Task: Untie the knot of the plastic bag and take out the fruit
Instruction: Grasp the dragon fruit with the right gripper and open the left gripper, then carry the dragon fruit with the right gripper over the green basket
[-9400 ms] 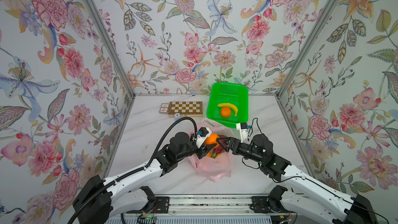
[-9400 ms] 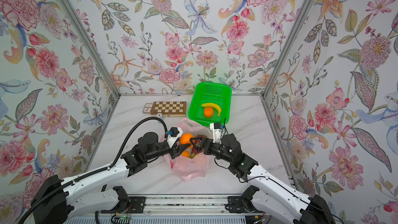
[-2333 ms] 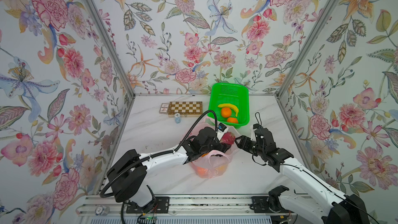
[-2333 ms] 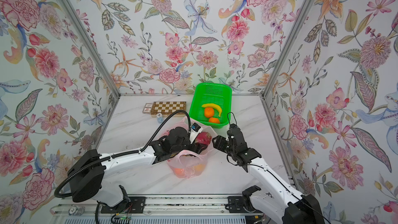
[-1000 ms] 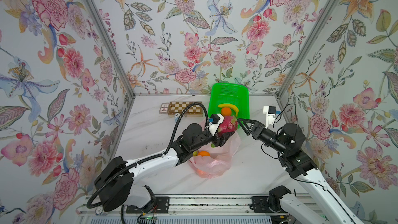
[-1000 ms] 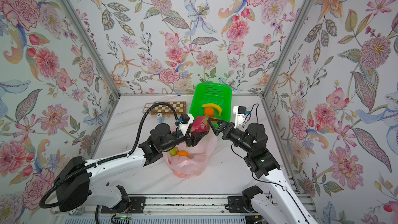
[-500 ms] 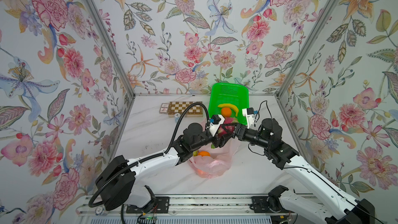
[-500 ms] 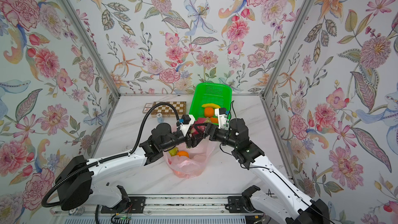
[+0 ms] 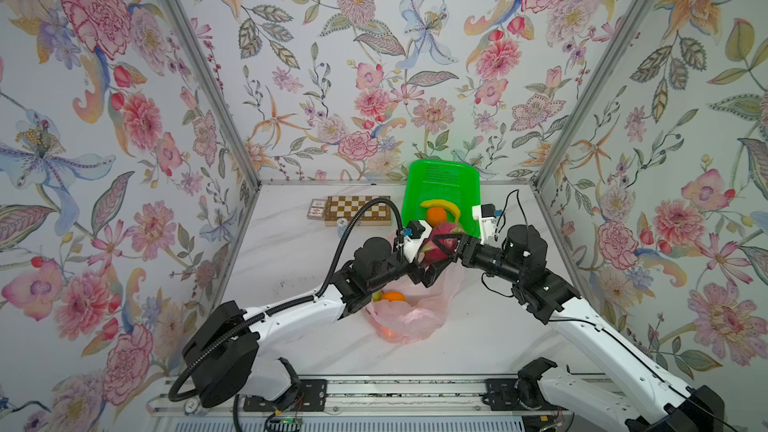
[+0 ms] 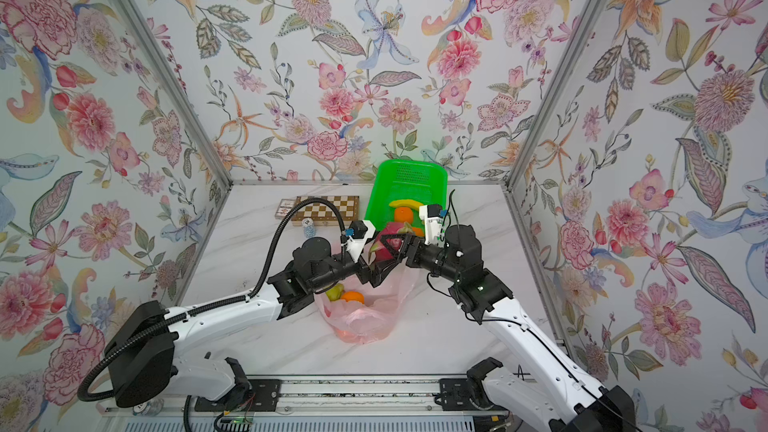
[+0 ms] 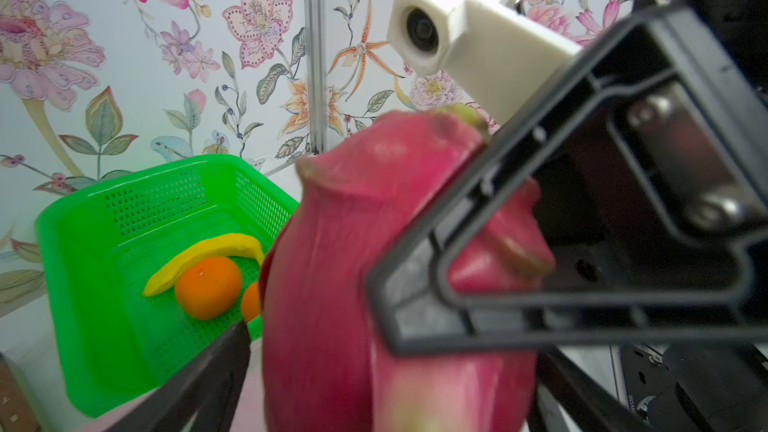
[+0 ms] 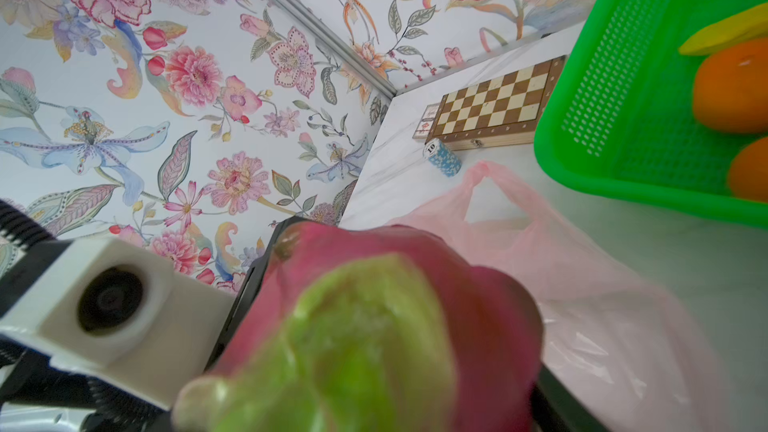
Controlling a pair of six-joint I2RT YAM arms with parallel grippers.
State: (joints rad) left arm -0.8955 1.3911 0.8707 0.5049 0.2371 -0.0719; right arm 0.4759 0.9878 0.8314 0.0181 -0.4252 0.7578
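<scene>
My right gripper needs to carry the dragon fruit outward and down next and release it in the basket (image 9: 425,191) beside the banana, which is below and outward of my gripper.
A magenta dragon fruit (image 9: 436,243) (image 10: 384,243) hangs above the plastic bag's far edge, between both grippers. My right gripper (image 9: 440,249) (image 10: 390,249) is shut on it; one of its fingers (image 11: 478,218) presses across the fruit's skin (image 11: 332,263). My left gripper (image 9: 430,257) (image 11: 386,388) stands open around the same fruit, with a gap beside one finger (image 11: 216,367). The pink plastic bag (image 9: 415,317) (image 10: 365,322) (image 12: 582,284) lies open below, holding an orange (image 9: 392,297) and a yellow-green fruit (image 10: 334,292). The knot is out of view; a handle loop (image 12: 482,176) lies loose.
A green basket (image 9: 440,178) (image 11: 62,243) (image 12: 602,97) just behind the grippers holds a banana (image 9: 440,204) and oranges (image 11: 208,286). A chessboard (image 9: 357,209), a small card box (image 9: 316,209) and a blue chip stack (image 12: 442,157) sit at the back. Floral walls enclose three sides.
My right gripper came in from the right and closed on the dragon fruit. My left gripper's jaws opened and let go of it. The fruit has moved up from the bag and toward the basket.
</scene>
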